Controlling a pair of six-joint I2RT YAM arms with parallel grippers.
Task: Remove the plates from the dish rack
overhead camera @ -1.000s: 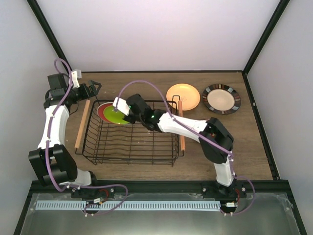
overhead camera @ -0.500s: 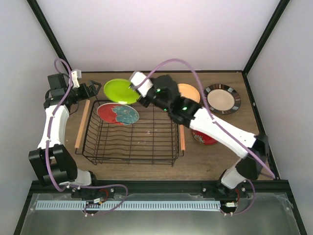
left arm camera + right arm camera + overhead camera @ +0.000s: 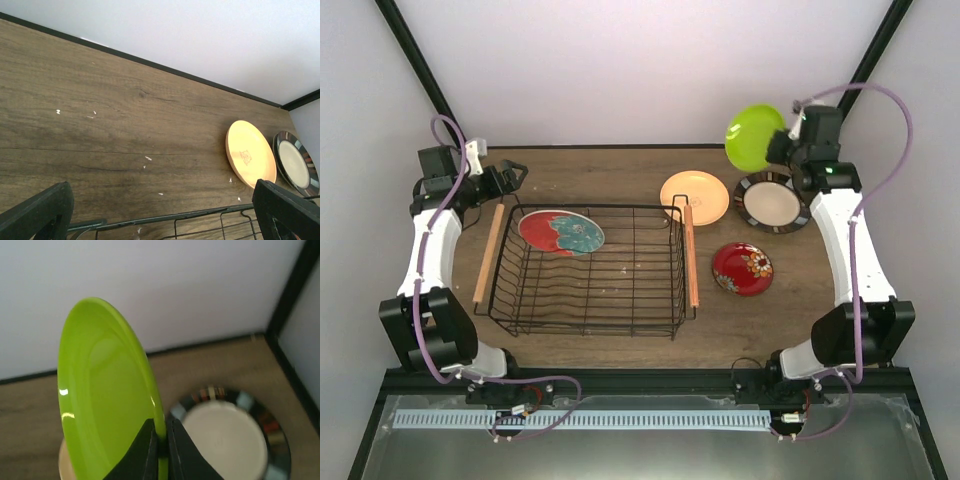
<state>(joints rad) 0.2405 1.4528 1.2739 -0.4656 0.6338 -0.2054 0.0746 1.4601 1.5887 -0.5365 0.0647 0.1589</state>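
The robot's right gripper should next move back and down over the red floral plate (image 3: 742, 268), tilt the lime green plate (image 3: 754, 137) flat and then let go of it, since the red plate lies uncovered.
My right gripper (image 3: 782, 141) is shut on the rim of the lime green plate (image 3: 754, 137), held high on edge over the back right of the table; the right wrist view shows the rim (image 3: 161, 440) pinched between the fingers. The red-and-teal plate (image 3: 561, 232) lies in the back left of the black wire dish rack (image 3: 620, 320). Outside the rack are the yellow-orange plate (image 3: 695, 195), the cream dark-rimmed plate (image 3: 774, 202) and the red floral plate (image 3: 742, 268). My left gripper (image 3: 515, 178) is open and empty behind the rack's left corner. No mint plate shows.
The rack's wooden handles (image 3: 488, 253) lie along its left and right sides. The back wall and black corner post (image 3: 860, 70) stand close behind the right gripper. The left wrist view shows bare wood (image 3: 125, 130) with the yellow-orange plate (image 3: 250, 154) to the right.
My right arm lifted the lime green plate out of the rack, swung it right across the back and raised it over the dark-rimmed plate. The left arm has not moved.
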